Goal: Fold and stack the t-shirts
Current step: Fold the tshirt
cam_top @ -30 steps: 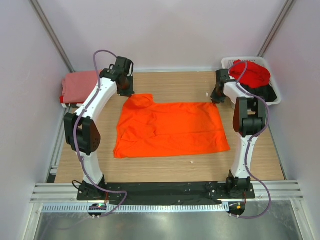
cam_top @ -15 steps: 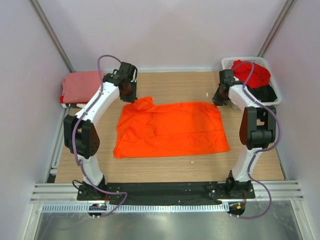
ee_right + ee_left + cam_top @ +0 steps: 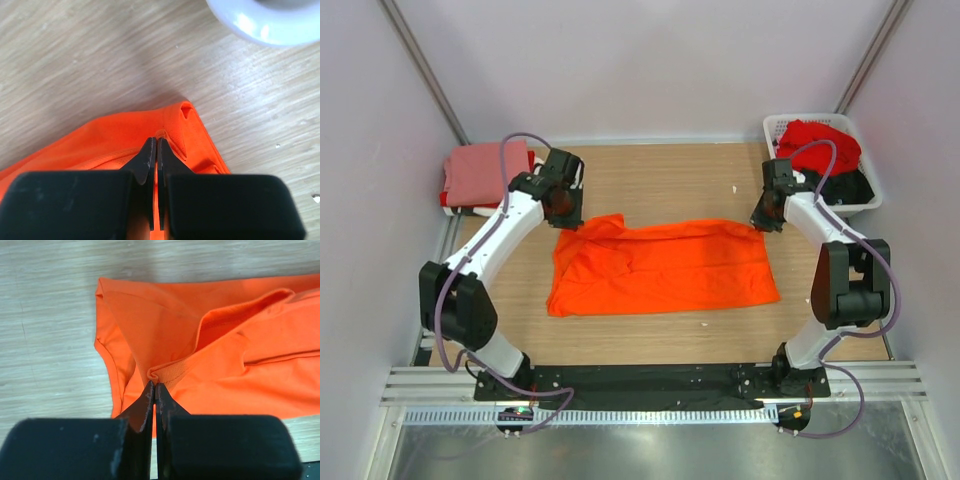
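Note:
My right gripper moves back and down next and releases the t-shirt's pinched hem onto the orange layer [image 3: 754,252] [image 3: 204,164] just below it, since the t-shirt's far edge is still lifted and curling.
A bright orange t-shirt [image 3: 660,268] lies spread across the middle of the wooden table, its far edge lifted and curling toward the near side. My left gripper [image 3: 567,215] is shut on the shirt's far left corner; the left wrist view shows a pinch of orange cloth [image 3: 159,374] at the tips of the left gripper [image 3: 154,386]. At the far right corner my right gripper [image 3: 766,218] is shut on the hem, and the right wrist view shows the right gripper [image 3: 156,142] nipping a fold of the orange t-shirt [image 3: 115,137].
A folded salmon-pink t-shirt [image 3: 477,176] rests at the far left edge. A white slatted basket [image 3: 775,126] at the far right corner holds a red t-shirt [image 3: 820,146] on top of black cloth [image 3: 846,186]. Bare wood [image 3: 660,172] stretches behind the orange shirt.
Both grippers have drawn back from the far side toward the near side, pulling the orange shirt's far edge up and over. The shirt now covers less depth on the table.

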`<state>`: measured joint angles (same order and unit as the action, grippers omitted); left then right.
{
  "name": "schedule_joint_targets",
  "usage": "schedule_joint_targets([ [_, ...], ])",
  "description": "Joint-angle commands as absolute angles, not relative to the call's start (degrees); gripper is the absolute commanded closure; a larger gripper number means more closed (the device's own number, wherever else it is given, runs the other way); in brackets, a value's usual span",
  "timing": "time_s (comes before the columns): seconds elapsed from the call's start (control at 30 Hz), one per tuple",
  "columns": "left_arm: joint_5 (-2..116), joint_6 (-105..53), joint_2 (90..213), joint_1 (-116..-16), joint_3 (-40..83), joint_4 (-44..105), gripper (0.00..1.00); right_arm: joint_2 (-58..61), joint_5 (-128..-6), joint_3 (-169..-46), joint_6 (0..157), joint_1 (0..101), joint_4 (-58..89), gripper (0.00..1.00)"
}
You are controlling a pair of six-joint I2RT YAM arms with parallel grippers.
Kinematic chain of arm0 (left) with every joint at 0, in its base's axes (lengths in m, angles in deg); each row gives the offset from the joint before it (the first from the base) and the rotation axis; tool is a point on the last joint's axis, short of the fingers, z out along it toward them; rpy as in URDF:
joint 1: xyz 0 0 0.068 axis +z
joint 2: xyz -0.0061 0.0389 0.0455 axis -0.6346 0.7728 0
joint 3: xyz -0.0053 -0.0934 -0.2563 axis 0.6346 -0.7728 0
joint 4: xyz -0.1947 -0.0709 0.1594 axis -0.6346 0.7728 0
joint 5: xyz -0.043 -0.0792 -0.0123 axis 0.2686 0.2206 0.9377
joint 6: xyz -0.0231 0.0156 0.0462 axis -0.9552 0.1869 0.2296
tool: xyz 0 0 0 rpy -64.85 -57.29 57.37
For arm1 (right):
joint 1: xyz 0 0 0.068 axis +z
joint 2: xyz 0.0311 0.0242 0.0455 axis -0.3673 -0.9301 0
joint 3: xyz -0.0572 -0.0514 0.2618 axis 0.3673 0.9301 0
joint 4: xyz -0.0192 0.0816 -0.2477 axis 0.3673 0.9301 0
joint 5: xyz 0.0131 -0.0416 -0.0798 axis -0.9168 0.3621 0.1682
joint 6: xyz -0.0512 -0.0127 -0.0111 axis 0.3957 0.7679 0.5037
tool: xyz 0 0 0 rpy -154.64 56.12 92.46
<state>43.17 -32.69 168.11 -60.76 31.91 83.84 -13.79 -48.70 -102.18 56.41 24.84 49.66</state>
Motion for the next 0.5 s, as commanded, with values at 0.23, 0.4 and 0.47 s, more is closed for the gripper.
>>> schedule_joint_targets([
  [0.23, 42.1, -35.1, 160.7, -61.4, 23.4, 81.2, 1.00, -8.8, -44.2, -97.0, 56.5, 24.9, 47.6, 0.99],
  [0.4, 41.2, -36.5, 157.8, -61.9, 19.5, 81.0, 1.00, -7.7, -43.8, -94.7, 56.4, 25.0, 47.2, 0.99],
  [0.47, 40.4, -37.2, 156.7, -62.1, 18.0, 81.4, 0.99, -7.2, -43.4, -93.9, 56.2, 25.0, 46.9, 0.99],
])
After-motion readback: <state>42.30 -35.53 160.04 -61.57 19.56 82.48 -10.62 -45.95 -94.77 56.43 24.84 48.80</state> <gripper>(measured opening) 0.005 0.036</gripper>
